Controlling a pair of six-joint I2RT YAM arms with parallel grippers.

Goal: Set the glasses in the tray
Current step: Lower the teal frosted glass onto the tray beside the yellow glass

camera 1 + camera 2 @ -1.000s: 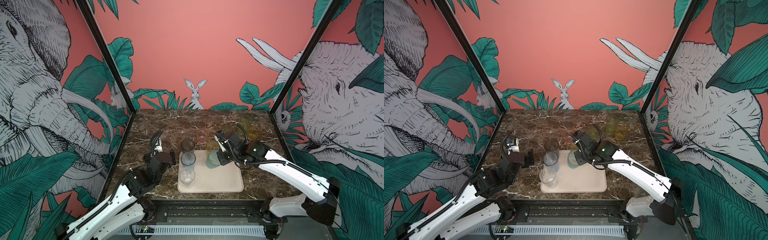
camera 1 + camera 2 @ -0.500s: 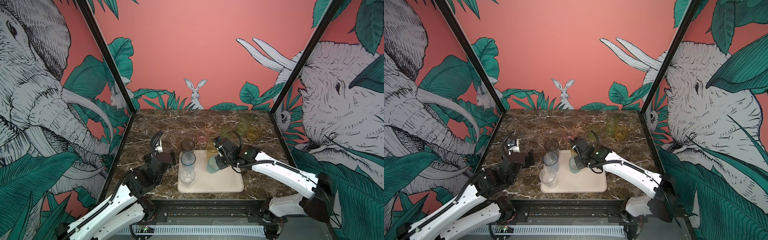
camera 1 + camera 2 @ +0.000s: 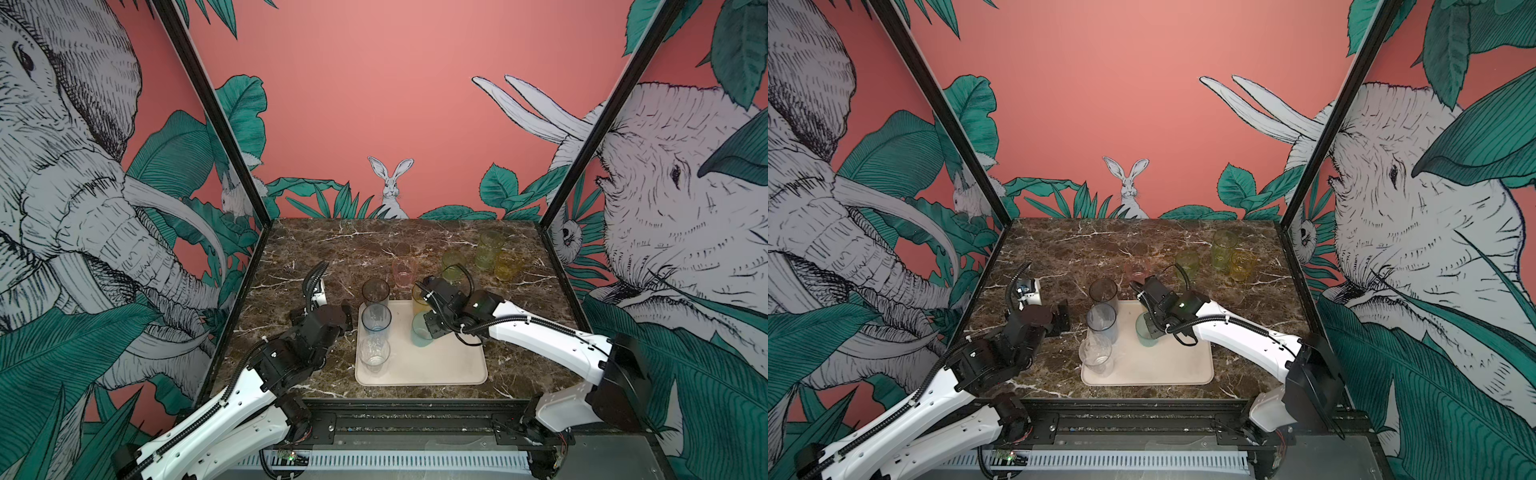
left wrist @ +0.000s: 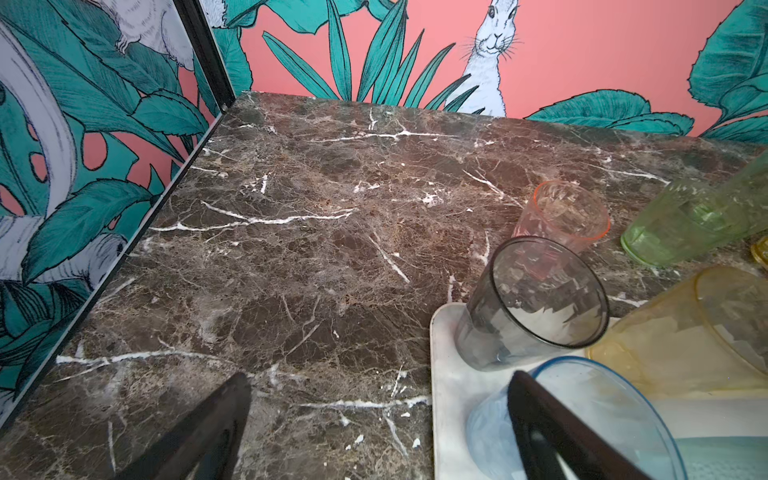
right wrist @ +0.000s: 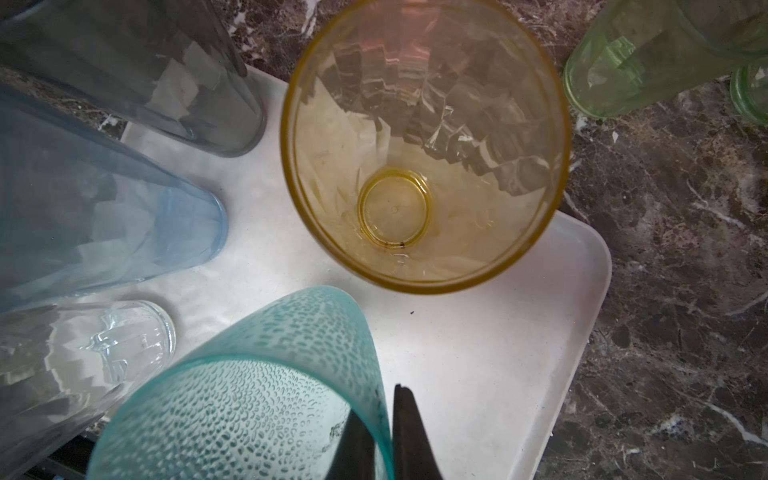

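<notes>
My right gripper should next bring the teal glass (image 3: 421,332) down onto the bare bottom of the tray by the amber glass and release it, because that spot is below my right gripper.
The cream tray (image 3: 451,365) (image 3: 1169,368) lies at the table's front middle. Along its left side stand a smoky grey glass (image 3: 375,291), a blue glass (image 3: 376,318) and a clear glass (image 3: 375,353). An amber glass (image 3: 419,297) (image 5: 424,141) stands at its far edge. My right gripper (image 5: 384,436) (image 3: 432,328) is shut on the rim of a teal glass (image 3: 421,332) (image 5: 249,399) over the tray's middle, one finger inside and one outside. My left gripper (image 4: 378,424) (image 3: 328,316) hangs open and empty above the marble, left of the tray.
On the marble behind the tray stand a pink glass (image 3: 404,272), two green glasses (image 3: 453,259) (image 3: 489,249) and a yellow glass (image 3: 506,266). Printed walls close the left, back and right sides. A black rail (image 3: 415,419) runs along the front edge.
My right gripper has carried the teal glass lower and a little toward the front, over the tray beside the amber glass. The left arm has stayed still.
</notes>
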